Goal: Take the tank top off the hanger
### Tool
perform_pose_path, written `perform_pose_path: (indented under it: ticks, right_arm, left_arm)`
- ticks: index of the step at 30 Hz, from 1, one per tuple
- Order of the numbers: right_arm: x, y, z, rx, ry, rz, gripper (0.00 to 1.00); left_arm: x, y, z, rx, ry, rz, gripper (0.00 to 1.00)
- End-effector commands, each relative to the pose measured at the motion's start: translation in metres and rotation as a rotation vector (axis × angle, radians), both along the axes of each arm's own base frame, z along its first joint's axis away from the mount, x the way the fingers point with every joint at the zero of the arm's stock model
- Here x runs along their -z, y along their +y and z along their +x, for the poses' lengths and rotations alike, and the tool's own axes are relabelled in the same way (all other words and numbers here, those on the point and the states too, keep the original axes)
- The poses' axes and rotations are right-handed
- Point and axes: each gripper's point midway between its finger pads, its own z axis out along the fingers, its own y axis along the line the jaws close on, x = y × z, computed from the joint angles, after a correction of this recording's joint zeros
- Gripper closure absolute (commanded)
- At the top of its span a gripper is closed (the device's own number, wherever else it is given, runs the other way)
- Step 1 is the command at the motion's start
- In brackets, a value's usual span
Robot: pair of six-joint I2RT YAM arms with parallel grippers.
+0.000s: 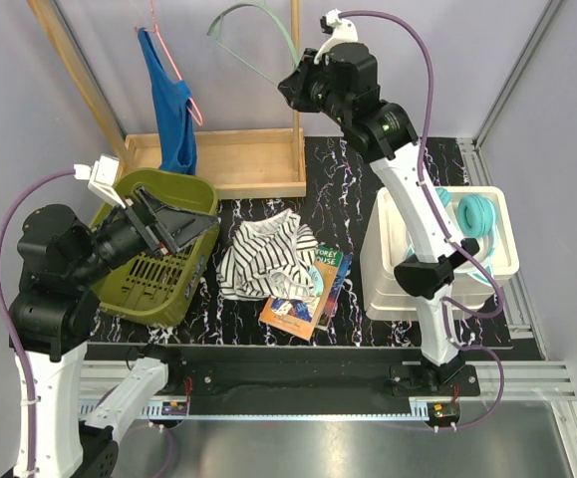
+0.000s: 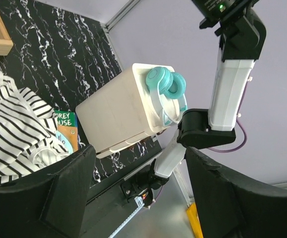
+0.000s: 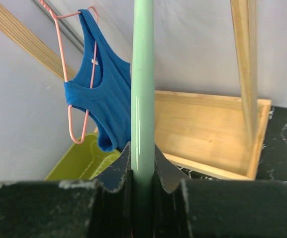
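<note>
My right gripper shifts slightly to the left in the top view, toward the blue tank top, and releases the mint-green hanger (image 1: 248,62) next, since it hangs bare.
A blue tank top (image 1: 173,100) hangs on a pink wire hanger (image 1: 183,75) at the back left, over the wooden rack; both also show in the right wrist view, the tank top (image 3: 108,99) and the hanger (image 3: 66,74). My right gripper (image 1: 303,88) is raised at the back and shut on a bare mint-green hanger (image 1: 248,62); its bar (image 3: 143,89) runs straight up from my gripper (image 3: 143,158). My left gripper (image 1: 173,224) is open and empty above the green basket (image 1: 158,279), its fingers (image 2: 69,183) spread wide.
A striped garment (image 1: 263,254) lies crumpled mid-table, partly over a book (image 1: 308,294). A white bin (image 1: 388,269) holding teal headphones (image 1: 472,214) stands at the right. The wooden rack's tray (image 1: 248,159) and posts are at the back.
</note>
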Motion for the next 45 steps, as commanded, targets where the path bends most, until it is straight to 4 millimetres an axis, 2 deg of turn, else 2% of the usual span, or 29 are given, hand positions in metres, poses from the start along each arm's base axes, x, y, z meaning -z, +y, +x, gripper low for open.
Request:
perform_pose_path:
  ticks: [1, 8, 13, 17, 18, 20, 21, 25, 27, 29, 30, 32, 33, 34, 35, 36, 37, 38, 39, 40, 41, 42, 43, 45]
  right_arm:
    - [-0.032, 0.013, -0.009, -0.110, -0.001, 0.182, 1.00]
    - [-0.016, 0.025, -0.006, -0.173, 0.097, 0.247, 1.00]
    - [-0.010, 0.022, -0.004, -0.155, 0.110, 0.232, 1.00]
    - [-0.012, 0.016, -0.007, -0.140, 0.107, 0.225, 1.00]
    - [-0.010, 0.016, -0.006, -0.135, 0.114, 0.223, 0.94]
    - [-0.008, 0.014, -0.007, -0.127, 0.110, 0.200, 0.71]
    - [-0.007, 0.012, -0.007, -0.121, 0.107, 0.190, 0.43]
    - [-0.008, -0.010, -0.012, -0.054, 0.087, 0.107, 0.10]
    - [-0.009, -0.023, -0.013, 0.000, 0.081, 0.081, 0.02]
    - [-0.013, -0.033, -0.023, 0.007, 0.082, 0.055, 0.00]
    - [-0.007, -0.036, -0.027, 0.011, 0.103, 0.033, 0.00]
    - [-0.015, -0.047, -0.040, 0.014, 0.095, 0.021, 0.00]
    - [-0.003, -0.051, -0.043, 0.024, 0.128, -0.007, 0.00]
    - [-0.013, -0.060, -0.055, 0.024, 0.111, -0.012, 0.00]
    - [-0.013, -0.065, -0.060, 0.028, 0.112, -0.024, 0.00]
    - [0.002, -0.071, -0.062, 0.044, 0.144, -0.062, 0.00]
    - [-0.009, -0.083, -0.076, 0.052, 0.117, -0.070, 0.00]
    - [-0.010, -0.091, -0.082, 0.062, 0.114, -0.085, 0.00]
    - [0.004, -0.097, -0.084, 0.081, 0.138, -0.124, 0.00]
    - [-0.009, -0.110, -0.099, 0.082, 0.103, -0.129, 0.00]
    - [-0.009, -0.116, -0.105, 0.084, 0.099, -0.140, 0.00]
    - [0.000, -0.121, -0.110, 0.087, 0.112, -0.169, 0.00]
    - [-0.011, -0.131, -0.124, 0.087, 0.088, -0.159, 0.01]
    - [-0.013, -0.143, -0.143, 0.082, 0.085, -0.166, 0.00]
  left_arm:
    - [0.002, -0.001, 0.001, 0.002, 0.010, -0.018, 0.24]
    - [0.005, -0.001, 0.004, -0.005, 0.021, -0.021, 0.24]
    - [0.007, -0.001, 0.005, -0.001, 0.027, -0.018, 0.24]
    - [0.008, -0.002, 0.005, 0.004, 0.028, -0.015, 0.25]
    - [0.008, -0.002, 0.005, 0.005, 0.027, -0.015, 0.24]
    - [0.011, -0.002, 0.005, 0.008, 0.033, -0.014, 0.24]
    - [0.011, -0.003, 0.005, 0.011, 0.034, -0.014, 0.24]
    - [0.020, -0.004, 0.007, 0.018, 0.052, -0.009, 0.24]
    - [0.022, -0.004, 0.006, 0.022, 0.056, -0.013, 0.24]
    - [0.027, -0.006, 0.009, 0.024, 0.065, -0.016, 0.25]
    - [0.033, -0.006, 0.012, 0.021, 0.079, -0.014, 0.25]
    - [0.040, -0.007, 0.013, 0.021, 0.092, -0.015, 0.26]
    - [0.050, -0.007, 0.017, 0.014, 0.115, -0.008, 0.27]
    - [0.055, -0.007, 0.017, 0.011, 0.119, -0.004, 0.27]
    - [0.059, -0.012, 0.015, 0.032, 0.125, 0.003, 0.27]
    - [0.072, -0.012, 0.021, 0.006, 0.148, 0.025, 0.27]
    - [0.078, -0.015, 0.022, 0.009, 0.156, 0.040, 0.27]
    - [0.086, -0.026, 0.017, 0.052, 0.169, 0.063, 0.27]
    - [0.095, -0.028, 0.023, 0.024, 0.176, 0.095, 0.27]
    - [0.108, -0.034, 0.028, 0.033, 0.192, 0.148, 0.27]
    - [0.117, -0.047, 0.019, 0.086, 0.195, 0.201, 0.24]
    - [0.121, -0.041, 0.033, -0.008, 0.183, 0.268, 0.24]
    - [0.143, -0.041, 0.038, -0.031, 0.229, 0.376, 0.24]
    - [0.159, -0.039, 0.051, -0.105, 0.227, 0.500, 0.21]
